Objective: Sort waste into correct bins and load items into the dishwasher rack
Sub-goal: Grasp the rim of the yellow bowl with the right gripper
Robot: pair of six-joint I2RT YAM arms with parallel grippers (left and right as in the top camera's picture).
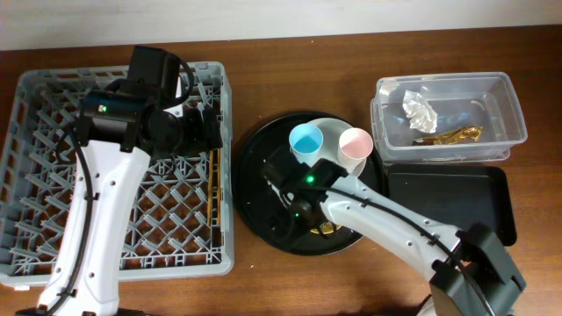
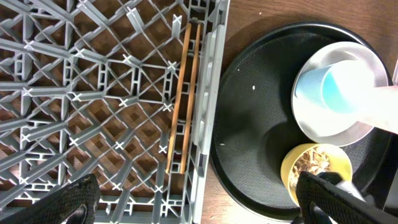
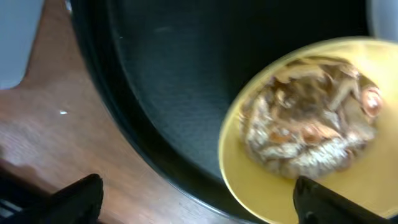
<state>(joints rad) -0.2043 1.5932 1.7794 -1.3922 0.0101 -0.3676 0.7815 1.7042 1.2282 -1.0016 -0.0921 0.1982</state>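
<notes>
My right gripper comes down onto the yellow bowl's rim [image 3: 238,196] beside the tray's edge next, since that part of the rim lies below, between its open fingers.
The grey dishwasher rack [image 1: 35,175] holds the wooden chopsticks [image 1: 211,184] along its right wall; they also show in the left wrist view [image 2: 183,93]. My left gripper [image 2: 199,208] is open and empty above the rack's right edge. On the round black tray, the light-blue cup [image 1: 306,140] and pink cup [image 1: 356,144] stand on the pale plate [image 1: 331,132]. The yellow bowl [image 3: 367,186] holds food scraps [image 3: 311,124]. My right gripper [image 3: 199,205] is open, one finger over the bowl's inside, the other outside the tray. The clear tub [image 1: 500,96] holds the tissue [image 1: 420,110] and gold wrapper [image 1: 448,134].
The large round black tray [image 1: 255,175] lies between the rack and the bins. The shallow black rectangular tray [image 1: 448,197] sits in front of the clear tub. My right arm crosses the round tray's front and hides most of the bowl from above.
</notes>
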